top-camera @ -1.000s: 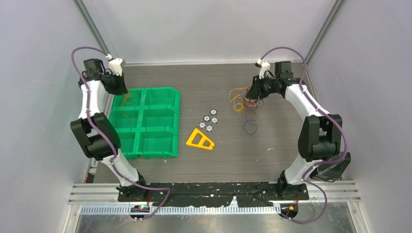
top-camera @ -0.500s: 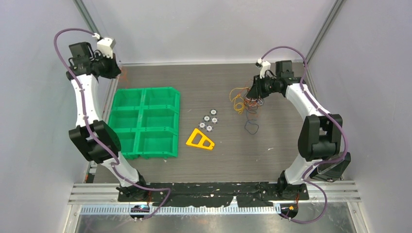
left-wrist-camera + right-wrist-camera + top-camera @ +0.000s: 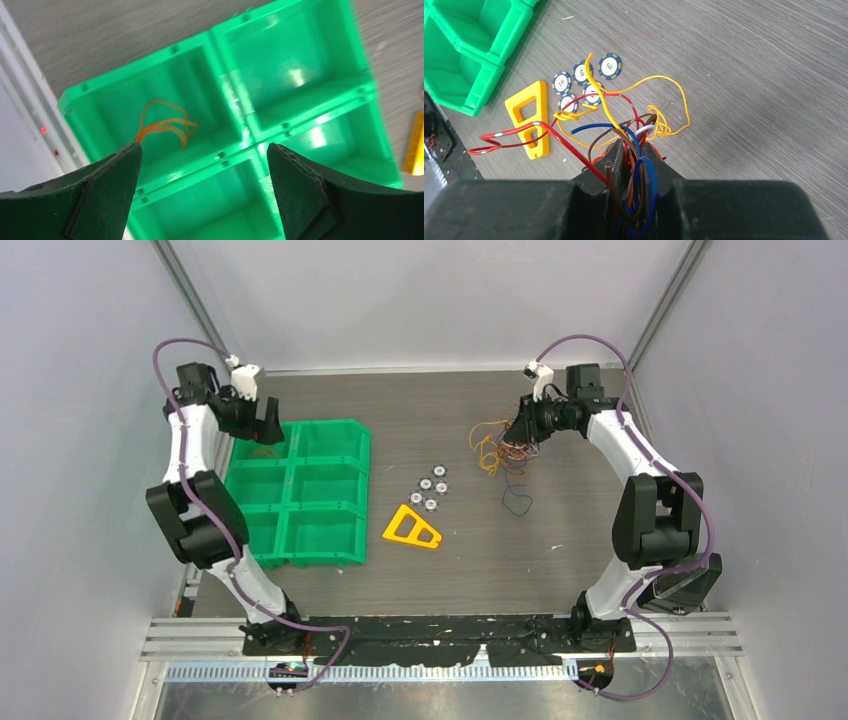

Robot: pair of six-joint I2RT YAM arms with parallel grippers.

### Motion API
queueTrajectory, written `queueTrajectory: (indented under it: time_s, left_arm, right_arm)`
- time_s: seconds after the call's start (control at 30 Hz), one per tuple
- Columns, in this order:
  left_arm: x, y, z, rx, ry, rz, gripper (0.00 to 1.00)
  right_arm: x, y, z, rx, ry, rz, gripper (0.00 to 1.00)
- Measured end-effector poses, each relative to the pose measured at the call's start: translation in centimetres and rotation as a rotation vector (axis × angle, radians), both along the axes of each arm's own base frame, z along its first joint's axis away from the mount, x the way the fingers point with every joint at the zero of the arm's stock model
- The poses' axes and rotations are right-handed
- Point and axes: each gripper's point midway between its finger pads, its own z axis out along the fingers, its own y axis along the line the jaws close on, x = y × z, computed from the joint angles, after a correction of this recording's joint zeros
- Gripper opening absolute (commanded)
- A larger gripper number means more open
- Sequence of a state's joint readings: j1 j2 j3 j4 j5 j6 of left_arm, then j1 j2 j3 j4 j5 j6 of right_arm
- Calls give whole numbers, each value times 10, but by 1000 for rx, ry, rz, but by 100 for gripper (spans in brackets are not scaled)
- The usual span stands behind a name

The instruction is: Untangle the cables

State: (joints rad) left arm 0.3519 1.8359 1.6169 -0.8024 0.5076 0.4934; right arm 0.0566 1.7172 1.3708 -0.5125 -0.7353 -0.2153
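I should move my left gripper to the right in the top view next, past the green tray and onto the yellow piece of cable, because it sticks out clear of the bunch of cables.
My right gripper hovers at the back right of the table, shut on a bunch of cables in red, blue, brown, orange and white. Yellow and red strands spill from it toward the table, and the tangle hangs under the fingers. One dark blue cable hangs from the bunch, its loop nearer the front. My left gripper stands open above the green tray's back-left compartment. An orange cable lies curled in that compartment; one end runs behind my left fingertip.
The green tray has several compartments and sits at the left. A yellow triangular piece and several blue poker chips lie mid-table, between the tray and the cables.
My left arm rose back toward the wall, then came down over the tray again. Its jaws went from shut to open, and the orange cable now lies in the compartment. The right arm has held still.
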Motion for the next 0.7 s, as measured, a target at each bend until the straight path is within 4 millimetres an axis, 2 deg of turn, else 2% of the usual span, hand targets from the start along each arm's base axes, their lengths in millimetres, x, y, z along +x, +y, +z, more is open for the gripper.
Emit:
queueTrajectory:
  time_s: [0.1, 0.17, 0.27, 0.3, 0.37, 0.43, 0.47, 0.53, 0.6, 0.63, 0.67, 0.7]
  left_arm:
    - [-1, -29, 31, -23, -76, -77, 99]
    - [-2, -65, 62, -30, -158, -164, 99]
    - [-11, -157, 111, -87, -293, -371, 99]
    - [-17, -193, 125, -125, -332, -447, 99]
    - [-33, -264, 142, -213, -388, -597, 99]
    - [-53, -326, 143, -296, -387, -723, 100]
    - [-60, -351, 140, -328, -373, -769, 99]
    - [-71, -395, 127, -385, -329, -838, 98]
    - [-77, -432, 110, -428, -270, -879, 97]
    - [-79, -444, 102, -440, -248, -893, 95]
    - [-83, -458, 92, -452, -220, -908, 88]
    - [-89, -471, 79, -462, -182, -921, 77]
  right_arm:
    - [-5, 4, 2, 17, -3, 38, 8]
    - [-8, 5, 3, 19, -13, 66, 8]
    - [-18, 7, 7, 15, -38, 120, 9]
    - [-22, 7, 9, 15, -43, 135, 9]
    - [-33, 9, 15, 14, -65, 173, 10]
    - [-42, 11, 22, 14, -94, 208, 10]
    - [-48, 13, 27, 13, -112, 226, 10]
    - [-60, 18, 35, 6, -151, 266, 9]
    - [-72, 23, 43, 0, -188, 306, 9]
    - [-76, 25, 46, -1, -201, 318, 9]
    - [-81, 27, 50, -5, -219, 332, 9]
    - [-85, 28, 53, -7, -232, 342, 10]
